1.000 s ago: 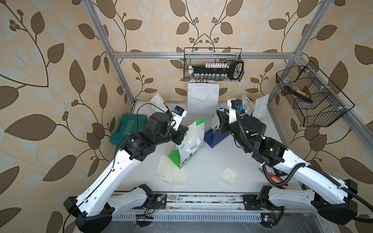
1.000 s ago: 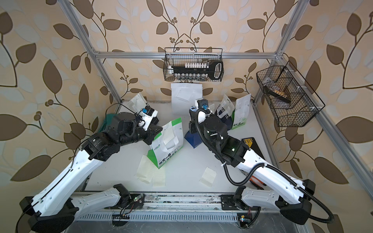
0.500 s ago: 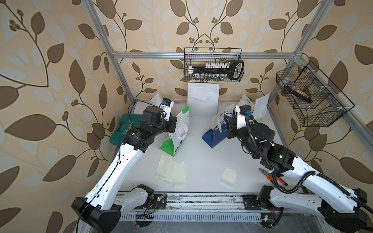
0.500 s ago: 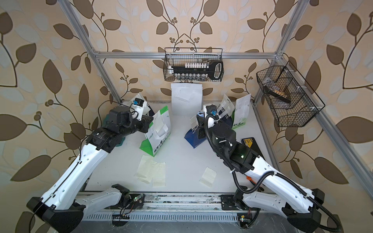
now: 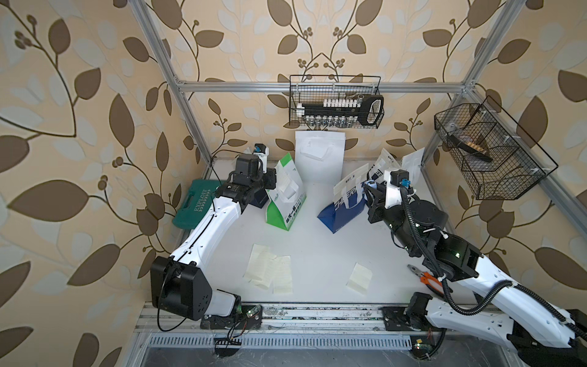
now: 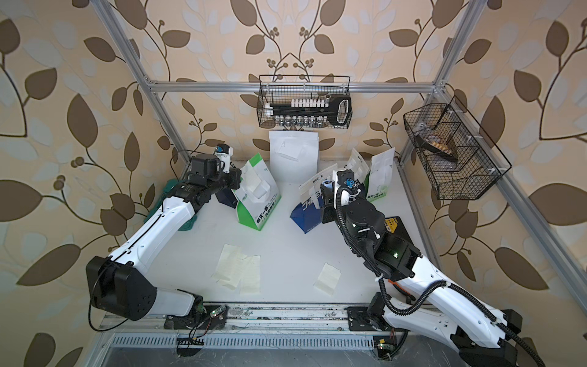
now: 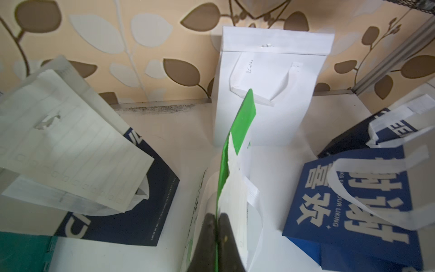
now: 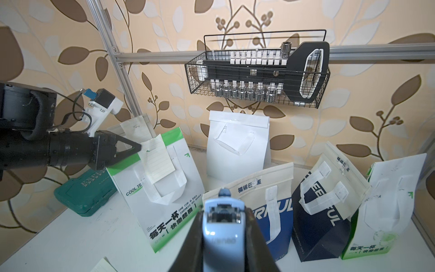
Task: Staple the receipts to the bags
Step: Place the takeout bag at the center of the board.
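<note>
A receipt already hangs on the front of the green-and-white bag. Next, my left gripper should carry it outward, toward the navy bag by the teal case (image 7: 146,204), and let go of it.
My left gripper (image 7: 216,223) is shut on the top edge of a green-and-white bag (image 5: 287,203), which stands at the back left. A lined receipt (image 8: 157,162) hangs on that bag's front, just under the left gripper (image 8: 138,148). My right gripper (image 8: 222,212) is shut on the light-blue stapler (image 8: 222,237). It hovers in front of the top of a blue-and-white bag (image 5: 344,206) that leans mid-table. Loose receipts (image 5: 270,270) lie on the table (image 5: 317,248) near the front, and a single one (image 5: 359,278) lies to the right.
A plain white bag (image 5: 319,159) leans on the back wall. A navy bag (image 8: 322,212) and a green-and-white bag (image 8: 388,207) stand back right; another navy bag (image 7: 122,200) stands beside the teal case (image 5: 197,203). Wire baskets (image 5: 336,101) hang overhead; orange pliers (image 5: 425,279) lie right.
My left gripper has carried the green-and-white bag from mid-table toward the back left. My right gripper with the stapler has drawn away to the right, and the blue-and-white bag now leans free.
</note>
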